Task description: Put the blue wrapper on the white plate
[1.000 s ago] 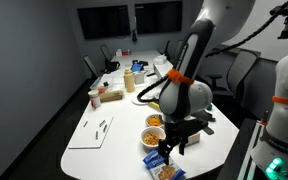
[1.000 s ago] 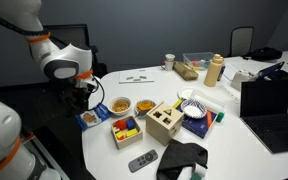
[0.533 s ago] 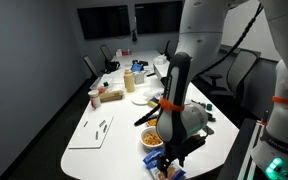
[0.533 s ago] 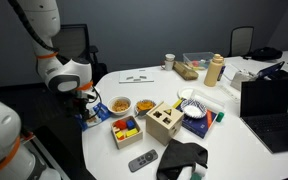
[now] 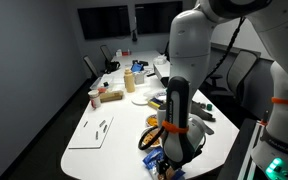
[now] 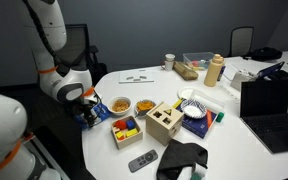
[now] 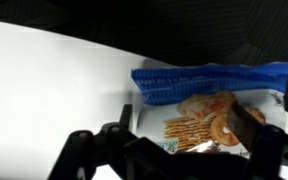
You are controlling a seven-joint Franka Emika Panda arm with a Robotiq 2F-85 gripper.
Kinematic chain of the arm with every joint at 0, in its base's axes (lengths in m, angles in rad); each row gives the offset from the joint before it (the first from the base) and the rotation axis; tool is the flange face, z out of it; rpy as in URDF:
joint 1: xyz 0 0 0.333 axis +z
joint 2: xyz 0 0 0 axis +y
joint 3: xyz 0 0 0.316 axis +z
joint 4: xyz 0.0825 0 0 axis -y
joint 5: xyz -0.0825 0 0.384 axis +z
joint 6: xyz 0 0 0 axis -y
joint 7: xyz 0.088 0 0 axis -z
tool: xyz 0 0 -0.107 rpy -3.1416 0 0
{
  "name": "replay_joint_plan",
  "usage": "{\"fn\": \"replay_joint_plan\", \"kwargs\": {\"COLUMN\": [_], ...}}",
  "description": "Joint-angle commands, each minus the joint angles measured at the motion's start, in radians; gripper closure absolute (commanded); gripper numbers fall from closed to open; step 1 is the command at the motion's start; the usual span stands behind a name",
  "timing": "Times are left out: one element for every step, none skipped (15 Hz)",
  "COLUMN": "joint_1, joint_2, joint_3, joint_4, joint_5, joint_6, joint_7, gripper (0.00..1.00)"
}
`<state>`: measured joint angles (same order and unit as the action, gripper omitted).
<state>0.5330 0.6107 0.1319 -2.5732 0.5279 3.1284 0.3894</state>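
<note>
The robot's gripper needs to stay in place and close its fingers across the blue wrapper's printed side (image 5: 165, 168) (image 7: 195, 130), as they are already low on either side of the wrapper.
The blue wrapper (image 7: 199, 95), a snack packet with crackers printed on it, lies flat on the white table near its front edge. It also shows in both exterior views (image 5: 151, 157) (image 6: 90, 118). My gripper (image 7: 181, 135) is open and low over the wrapper. Its two dark fingers (image 7: 115, 136) stand on either side of the wrapper's printed end. The gripper also shows in both exterior views (image 5: 165, 154) (image 6: 89, 107). The small white plate (image 5: 141, 99) sits far back by the tan bottle and shows in an exterior view (image 6: 187, 95).
Two snack bowls (image 6: 120, 105), one orange-filled and one with tan rings, stand right beside the wrapper. A tray of coloured blocks (image 6: 127, 130), a wooden box (image 6: 164, 122), a remote (image 6: 142, 160) and a laptop (image 6: 269, 100) are further along. A large white sheet (image 5: 96, 132) lies on the table. The table edge is close.
The arm has come down from above the wrapper, and the gripper has dropped to table height over it. The wrapper has not moved.
</note>
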Motion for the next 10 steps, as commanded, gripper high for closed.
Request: {"fn": "replay_joint_plan", "kwargs": {"joint_1": [0.076, 0.096, 0.105, 0.131, 0.153, 0.166, 0.167, 0.172, 0.198, 0.260], "joint_2": [0.038, 0.036, 0.025, 0.015, -0.006, -0.027, -0.051, -0.080, -0.115, -0.152], "joint_3": [-0.066, -0.084, -0.092, -0.115, -0.133, -0.144, -0.143, -0.146, -0.167, -0.225], "joint_4": [0.049, 0.052, 0.048, 0.041, 0.027, 0.014, 0.000, -0.014, -0.030, -0.045], "joint_5": [-0.063, -0.069, -0.070, -0.073, -0.073, -0.072, -0.072, -0.074, -0.083, -0.100], "joint_6": [0.011, 0.007, 0.004, -0.002, -0.005, -0.004, -0.014, -0.036, -0.068, -0.138], "joint_7": [0.100, 0.115, 0.128, 0.143, 0.156, 0.164, 0.163, 0.162, 0.164, 0.190], "gripper": [0.34, 0.42, 0.51, 0.57, 0.65, 0.72, 0.79, 0.88, 0.95, 1.00]}}
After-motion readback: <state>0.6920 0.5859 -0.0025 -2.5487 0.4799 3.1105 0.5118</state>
